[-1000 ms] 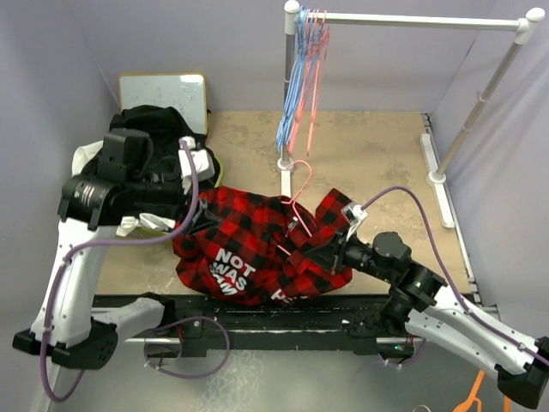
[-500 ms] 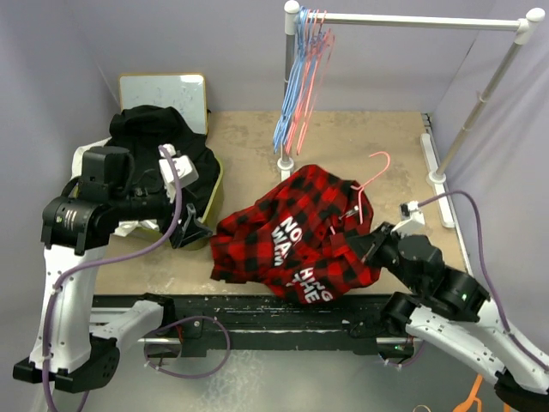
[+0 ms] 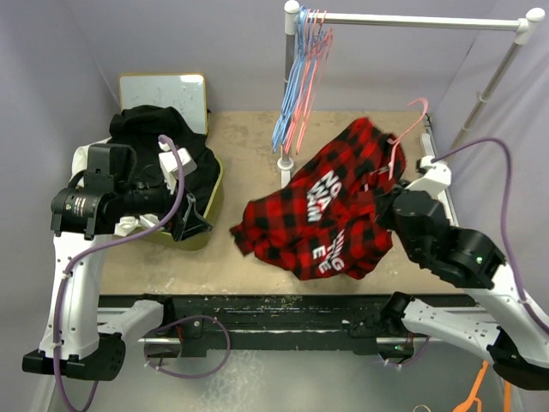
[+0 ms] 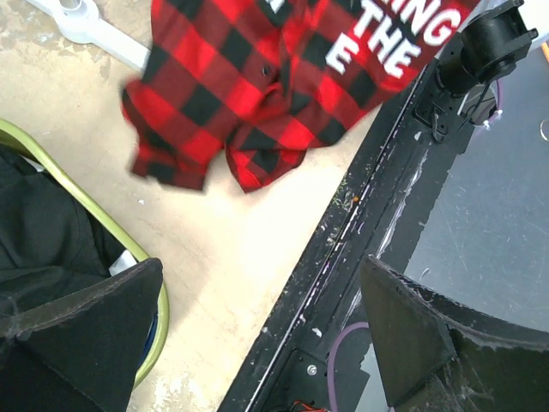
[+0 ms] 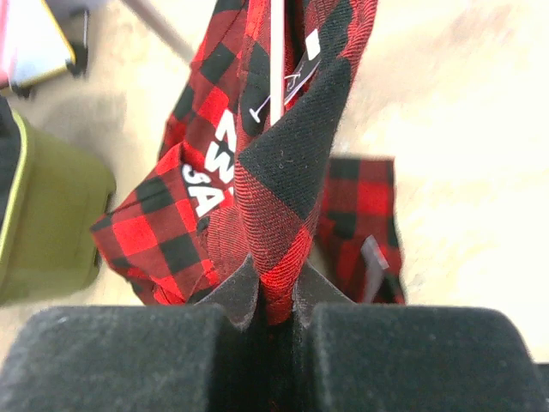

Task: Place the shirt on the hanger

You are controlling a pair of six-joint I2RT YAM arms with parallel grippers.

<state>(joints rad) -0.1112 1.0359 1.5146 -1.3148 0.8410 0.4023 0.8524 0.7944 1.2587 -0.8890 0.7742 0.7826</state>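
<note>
The rack's bare bar end (image 3: 491,23) is outward of my right gripper. My right gripper needs to move outward next, hang the hanger's hook on that end and let go of the shirt (image 3: 322,219).
The red-and-black check shirt (image 3: 322,219) with white lettering hangs bunched above the table's right half. It also shows in the left wrist view (image 4: 257,86) and the right wrist view (image 5: 283,172). My right gripper (image 3: 383,196) is shut on a fold of the shirt (image 5: 276,292) and holds it up. The pale-pink hanger (image 3: 403,137) rises from the shirt's collar area, hook up; its wire (image 5: 276,51) runs inside the fold. My left gripper (image 3: 193,221) is open and empty beside the green bin, left of the shirt, with its fingers (image 4: 77,335) wide apart.
A green bin (image 3: 210,202) at the left holds a black garment (image 3: 159,137) and white cloth. A white rack (image 3: 412,19) at the back carries light-blue and pink hangers (image 3: 300,86). A rack base (image 3: 285,167) stands mid-table. An orange hanger (image 3: 476,390) lies off-table at the bottom right.
My right gripper has lifted the shirt and hanger up and to the right, toward the rack. My left gripper let go of the shirt and drew back to the bin.
</note>
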